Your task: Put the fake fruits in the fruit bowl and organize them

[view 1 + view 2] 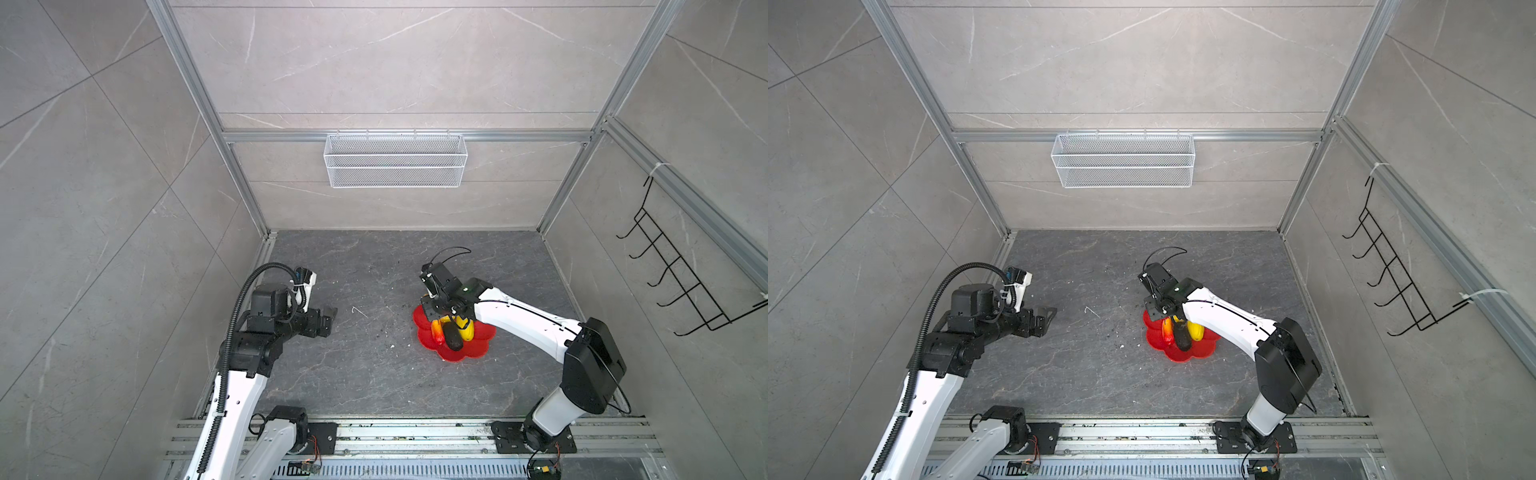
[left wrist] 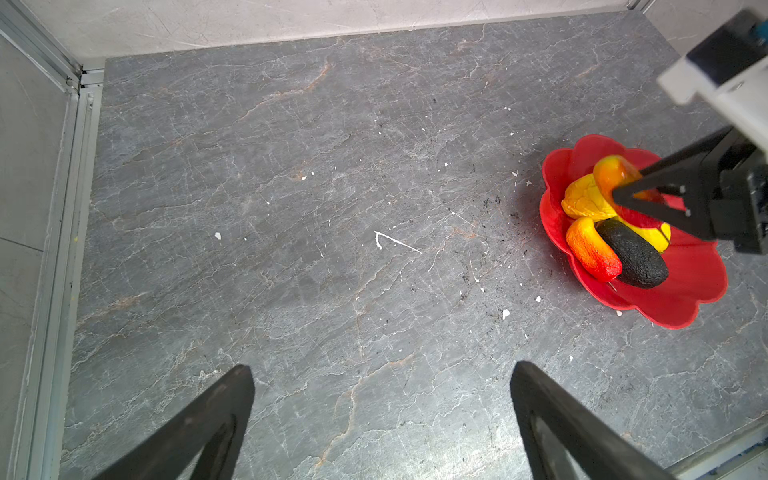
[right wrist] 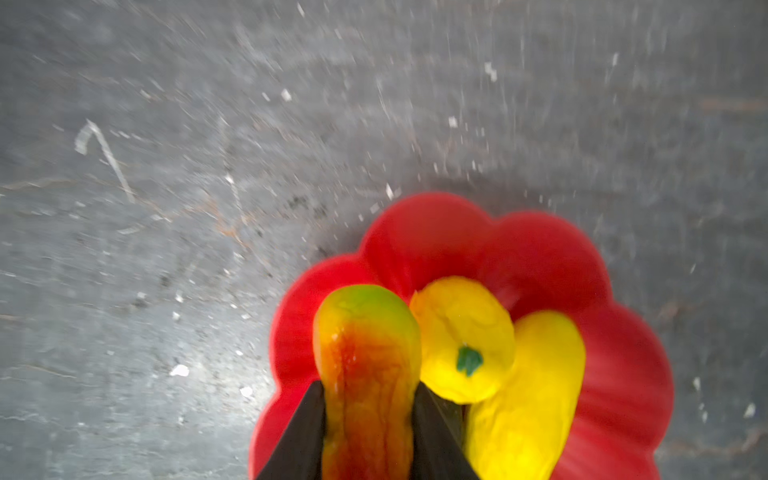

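Observation:
I should next bring my right gripper down onto the petal to let go of its fruit, because the side of the bowl with the bare red petal (image 3: 300, 340) beside the second orange-red fruit (image 3: 368, 353) is empty.
The fruit bowl (image 1: 484, 332) (image 1: 1204, 349) (image 2: 685, 307) (image 3: 424, 232), a red flower-shaped dish, sits right of centre on the dark floor. My right gripper (image 3: 368, 384) (image 2: 619, 195) is over its far-left side, shut on an orange-red oblong fake fruit (image 3: 368, 353) (image 2: 615, 172) with a green tip. In the bowl lie a round yellow fruit (image 3: 461, 332) (image 2: 584, 201), a long yellow one (image 3: 528, 395) (image 1: 464, 328), a second orange-red one (image 2: 592, 253) (image 1: 436, 331) and a blackish oval (image 2: 633, 259) (image 1: 1182, 338). My left gripper (image 2: 382, 368) (image 1: 330, 318) hovers open and empty at the left.
A white wire mesh basket (image 1: 395, 160) hangs on the back wall. A black wire hook rack (image 1: 681, 274) is on the right wall. Grey walls with aluminium posts enclose the floor, and small white chips (image 2: 392, 241) lie scattered on it.

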{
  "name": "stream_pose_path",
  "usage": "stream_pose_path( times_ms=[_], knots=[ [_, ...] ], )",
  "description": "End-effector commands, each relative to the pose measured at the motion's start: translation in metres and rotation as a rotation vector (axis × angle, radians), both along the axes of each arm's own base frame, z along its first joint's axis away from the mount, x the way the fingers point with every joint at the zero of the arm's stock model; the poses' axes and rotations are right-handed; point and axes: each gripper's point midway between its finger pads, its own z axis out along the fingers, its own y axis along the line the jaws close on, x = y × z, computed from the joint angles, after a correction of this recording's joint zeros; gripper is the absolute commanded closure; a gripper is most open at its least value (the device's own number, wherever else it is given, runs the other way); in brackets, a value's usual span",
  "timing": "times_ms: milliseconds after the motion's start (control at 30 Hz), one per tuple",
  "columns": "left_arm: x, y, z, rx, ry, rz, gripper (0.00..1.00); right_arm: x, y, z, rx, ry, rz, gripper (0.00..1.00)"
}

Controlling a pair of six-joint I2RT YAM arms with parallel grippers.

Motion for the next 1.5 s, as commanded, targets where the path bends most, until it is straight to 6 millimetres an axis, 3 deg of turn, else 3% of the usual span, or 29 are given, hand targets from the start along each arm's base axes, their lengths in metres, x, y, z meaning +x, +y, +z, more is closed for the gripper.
stream_pose_path(
  times_ms=[0,500,767,933,1067,1200,1300,1467],
  knots=[
    [0.001,0.002,0.0,-0.003,0.01,0.013,0.0,-0.006,-0.003,-0.012,0.015,0.039,-0.048,0.76],
    [0.001,0.002,-0.002,-0.003,0.015,0.012,0.0,-0.011,0.012,-0.054,0.07,0.118,-0.044,0.69],
    [0.001,0.002,-0.003,-0.002,0.022,0.012,0.0,-0.008,0.014,-0.051,0.053,0.12,-0.034,0.49],
    [0.002,0.002,-0.001,-0.002,0.007,0.012,0.0,-0.005,0.002,-0.011,0.032,0.034,-0.023,0.25],
    [0.002,0.001,-0.001,-0.004,0.014,0.01,0.0,-0.008,-0.017,0.043,0.034,-0.116,0.005,0.01],
    [0.005,0.0,0.005,-0.022,0.002,0.018,0.0,-0.009,-0.055,0.095,0.014,-0.354,-0.035,0.0],
    [0.012,0.005,0.007,-0.045,0.008,0.085,0.0,-0.009,-0.098,0.124,0.053,-0.56,-0.172,0.0],
    [0.033,0.014,0.001,-0.113,0.003,0.228,0.0,-0.014,-0.149,0.136,0.116,-0.745,-0.316,0.0]
  ],
)
